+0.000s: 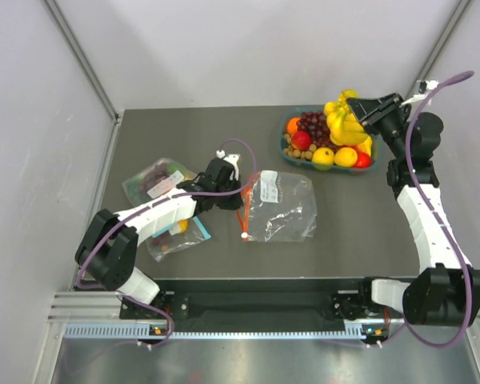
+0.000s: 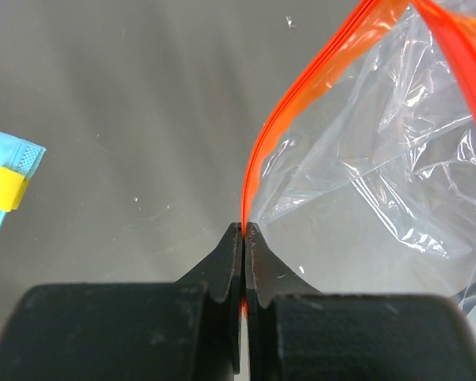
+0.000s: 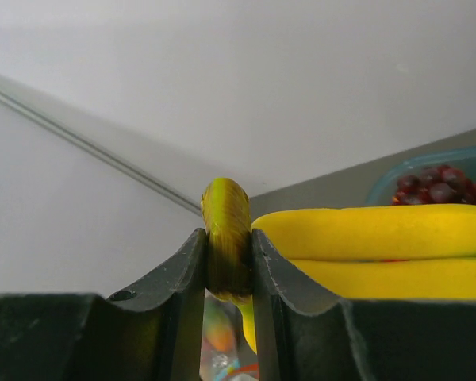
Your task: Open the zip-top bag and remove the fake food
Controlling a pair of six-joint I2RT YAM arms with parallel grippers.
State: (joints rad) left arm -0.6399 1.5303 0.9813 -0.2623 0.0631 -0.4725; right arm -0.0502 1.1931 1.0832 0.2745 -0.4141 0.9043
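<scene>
Other fruit lies at the tray's walnuts, so my right gripper moves down and to the left in the top view over them next and releases the bananas.
The clear zip-top bag (image 1: pixel 280 210) lies flat mid-table with its white label (image 1: pixel 269 190) up; nothing shows inside it. My left gripper (image 1: pixel 242 194) is shut on its red-orange zip strip (image 2: pixel 301 87), and in the left wrist view the jaws (image 2: pixel 244 230) pinch the strip partway along while the bag's mouth (image 2: pixel 397 143) gapes to the right. My right gripper (image 1: pixel 355 108) is shut on the green stem (image 3: pixel 226 238) of the yellow banana bunch (image 1: pixel 346 126), held over the teal tray (image 1: pixel 288 152). The bananas (image 3: pixel 381 238) stick out rightward in the right wrist view. Purple grapes (image 1: pixel 314 124) and a lemon (image 1: pixel 323 157) lie in the tray.
Two other clear bags with fruit inside lie at the left, one (image 1: pixel 154 181) beside my left arm and one with a teal-blue strip (image 1: pixel 194 234) partly under it; that strip's end (image 2: pixel 8 178) shows in the left wrist view. White walls enclose the table.
</scene>
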